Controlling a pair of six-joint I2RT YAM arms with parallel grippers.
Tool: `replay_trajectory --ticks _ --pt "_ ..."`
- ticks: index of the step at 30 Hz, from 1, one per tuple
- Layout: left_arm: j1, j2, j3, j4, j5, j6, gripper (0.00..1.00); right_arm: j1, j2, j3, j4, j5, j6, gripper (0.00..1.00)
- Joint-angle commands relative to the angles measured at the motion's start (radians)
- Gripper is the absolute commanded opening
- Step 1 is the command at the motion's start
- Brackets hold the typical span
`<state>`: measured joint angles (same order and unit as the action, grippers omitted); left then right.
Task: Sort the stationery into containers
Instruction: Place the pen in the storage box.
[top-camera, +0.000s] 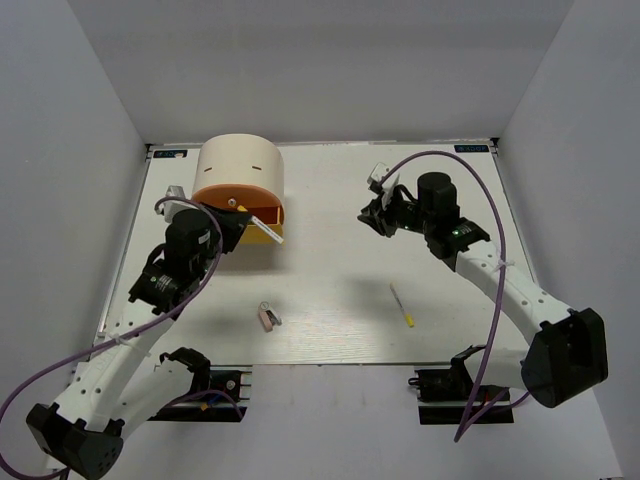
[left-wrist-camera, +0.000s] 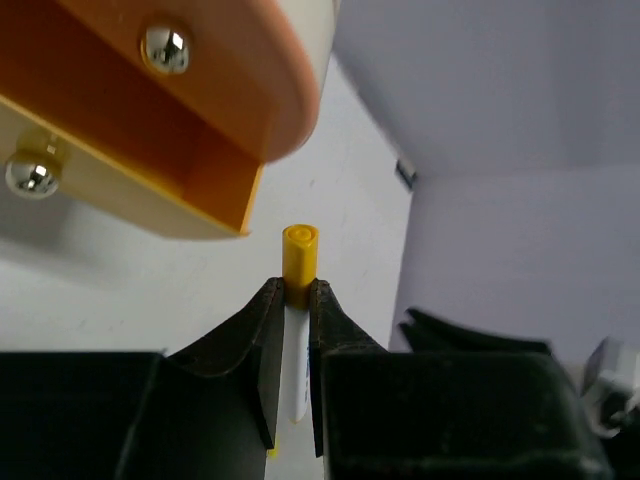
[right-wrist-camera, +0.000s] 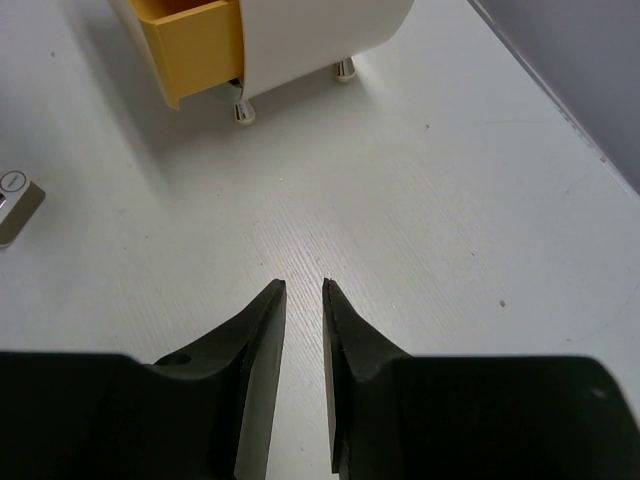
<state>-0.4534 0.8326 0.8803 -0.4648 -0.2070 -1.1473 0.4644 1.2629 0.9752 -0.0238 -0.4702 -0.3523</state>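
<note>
The left gripper moves the stick outward over the open yellow drawer next, above its hollow, because that pulled-out drawer stands open to take it.
The big cream cabinet (top-camera: 237, 160) stands at the back left with its yellow drawer (top-camera: 262, 226) pulled out below the shut orange front. My left gripper (top-camera: 243, 222) is shut on a thin yellow and white stick (left-wrist-camera: 299, 258), just in front of the cabinet's shut orange front and open yellow drawer (left-wrist-camera: 110, 195). My right gripper (top-camera: 371, 216) hovers over bare table right of the cabinet, its jaws (right-wrist-camera: 303, 288) a little apart and empty. Another yellow and white stick (top-camera: 402, 305) and a pinkish clip (top-camera: 268, 317) lie on the table.
Grey walls close in the white table (top-camera: 330, 280) on three sides. In the right wrist view the cabinet (right-wrist-camera: 310, 30) stands on small metal feet, with a small pale piece (right-wrist-camera: 14, 205) at the left edge.
</note>
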Motion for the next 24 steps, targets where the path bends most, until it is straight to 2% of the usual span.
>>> replay_trajectory --ticks 1,6,9,24 --pt "0.005 -0.007 0.017 0.123 -0.164 -0.104 0.00 -0.010 -0.043 -0.013 0.025 0.008 -0.020 0.27" --pt "0.005 -0.016 -0.049 0.250 -0.297 -0.181 0.00 -0.013 -0.045 -0.026 0.027 0.007 -0.019 0.27" --pt "0.005 -0.001 -0.049 0.252 -0.356 -0.192 0.00 -0.021 -0.040 -0.029 0.027 0.008 -0.019 0.27" --pt "0.005 0.034 -0.092 0.282 -0.430 -0.229 0.00 -0.036 -0.042 -0.033 0.025 0.010 -0.024 0.27"
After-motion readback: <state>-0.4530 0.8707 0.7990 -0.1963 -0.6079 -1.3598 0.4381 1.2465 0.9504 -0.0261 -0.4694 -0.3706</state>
